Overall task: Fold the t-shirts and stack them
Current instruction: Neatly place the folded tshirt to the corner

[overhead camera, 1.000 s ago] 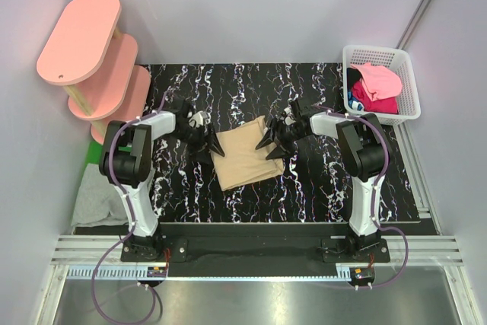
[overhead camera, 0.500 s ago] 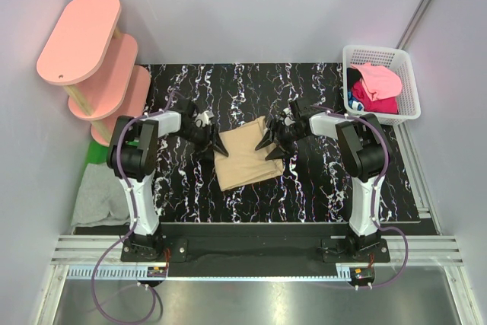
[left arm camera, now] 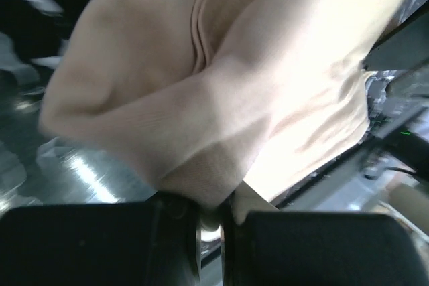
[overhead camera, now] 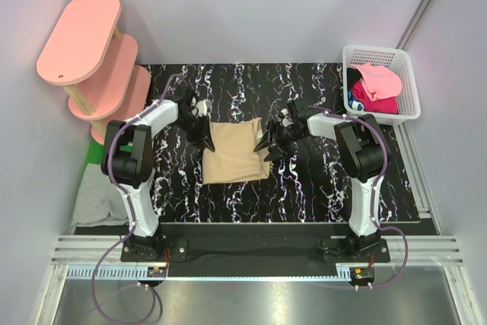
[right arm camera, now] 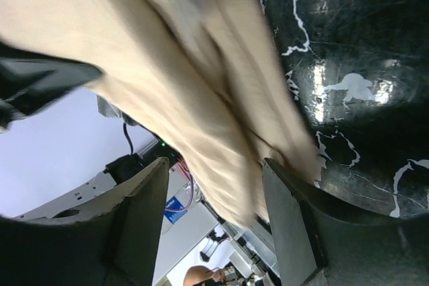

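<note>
I need to lift my left gripper next and swing it over the grey t-shirt [overhead camera: 99,199] to let go of the tan t-shirt, because that place is to the left of my gripper in the top view.
A folded tan t-shirt [overhead camera: 234,154] lies in the middle of the black marbled mat [overhead camera: 319,195]. My left gripper [overhead camera: 205,136] is at its left far corner, shut on a pinch of the tan cloth [left arm camera: 221,78], which bunches between the two fingers [left arm camera: 214,216]. My right gripper [overhead camera: 268,148] stands open at the shirt's right edge. Its fingers [right arm camera: 144,212] straddle the tan cloth [right arm camera: 174,65] without pressing it. A grey t-shirt [overhead camera: 99,199] and a strip of green cloth [overhead camera: 91,159] lie off the mat at the left.
A white basket [overhead camera: 377,51] at the back right holds pink [overhead camera: 378,79] and magenta [overhead camera: 377,103] shirts. Rigid pink oval shelves [overhead camera: 80,36] stand at the back left. Metal rails [overhead camera: 251,253] run along the near edge behind the arm bases.
My left gripper has closed on the tan shirt's left edge and swung toward the back. The shirt has turned and shifted left. The right gripper stays open, slightly further left.
</note>
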Available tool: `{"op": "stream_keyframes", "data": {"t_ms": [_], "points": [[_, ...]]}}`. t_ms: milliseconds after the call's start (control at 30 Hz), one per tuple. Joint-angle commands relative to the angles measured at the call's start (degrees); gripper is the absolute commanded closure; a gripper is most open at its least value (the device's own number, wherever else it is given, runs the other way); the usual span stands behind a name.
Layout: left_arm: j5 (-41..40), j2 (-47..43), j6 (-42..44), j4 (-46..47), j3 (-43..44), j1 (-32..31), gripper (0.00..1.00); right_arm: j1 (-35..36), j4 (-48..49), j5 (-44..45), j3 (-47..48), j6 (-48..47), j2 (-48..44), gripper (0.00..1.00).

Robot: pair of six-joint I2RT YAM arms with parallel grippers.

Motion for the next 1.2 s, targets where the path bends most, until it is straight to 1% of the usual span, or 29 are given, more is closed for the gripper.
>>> {"op": "stream_keyframes", "data": {"t_ms": [0, 100, 233, 300, 500, 600, 667, 700, 733, 800, 900, 1033, 1167], "points": [[-9.63, -7.65, 9.8, -10.89, 5.73, 3.72, 1.0, 0.34, 0.72, 0.76, 0.7, -1.1, -2.86, 0.35], [-11.21, -11.25, 13.14, -17.03, 4.95, 5.48, 1.0, 0.34, 0.63, 0.84, 0.88, -1.46, -3.12, 0.35], [-14.03, -17.66, 14.12, -20.03, 3.27, 5.75, 1.0, 0.34, 0.55, 0.67, 0.26, -1.81, -3.73, 0.35], [-14.29, -18.38, 14.21, -23.36, 4.06, 5.75, 1.0, 0.26, 0.55, 0.84, 0.0, -2.07, -4.08, 0.35], [-17.54, -23.56, 15.53, -26.8, 2.31, 6.8, 1.0, 0.08, 0.63, 0.58, -0.79, -2.86, -5.93, 0.35], [-18.86, -25.66, 16.31, -28.2, 0.81, 8.73, 1.0, -0.36, 0.63, 0.32, -1.5, -3.3, -6.89, 0.35], [-19.56, -27.16, 17.1, -28.48, 0.02, 11.71, 1.0, -0.45, 0.72, 0.14, -2.29, -3.74, -7.34, 0.35], [-19.83, -28.73, 17.54, -28.56, 0.11, 11.99, 1.0, -0.54, 0.64, 0.14, -2.64, -4.0, -7.86, 0.35], [-20.26, -29.27, 18.59, -28.74, 0.63, 14.86, 1.0, -0.62, 0.72, 0.14, -3.16, -4.01, -8.13, 0.35], [-21.66, -29.54, 19.48, -30.49, 1.95, 16.11, 1.0, -0.71, 0.9, -0.04, -3.69, -4.36, -8.65, 0.35], [-22.29, -29.8, 20.88, -32.6, 4.41, 19.97, 1.0, -0.97, 0.81, -0.39, -4.48, -4.62, -9.53, 0.35], [-23.08, -32.61, 23.52, -33.92, 5.91, 23.14, 1.0, -1.15, 0.9, -0.65, -4.93, -4.8, -10.5, 0.35], [-22.73, -33.58, 25.28, -36.82, 8.54, 24.38, 1.0, -1.15, 1.51, -1.0, -5.1, -4.62, -10.41, 0.35]]}}
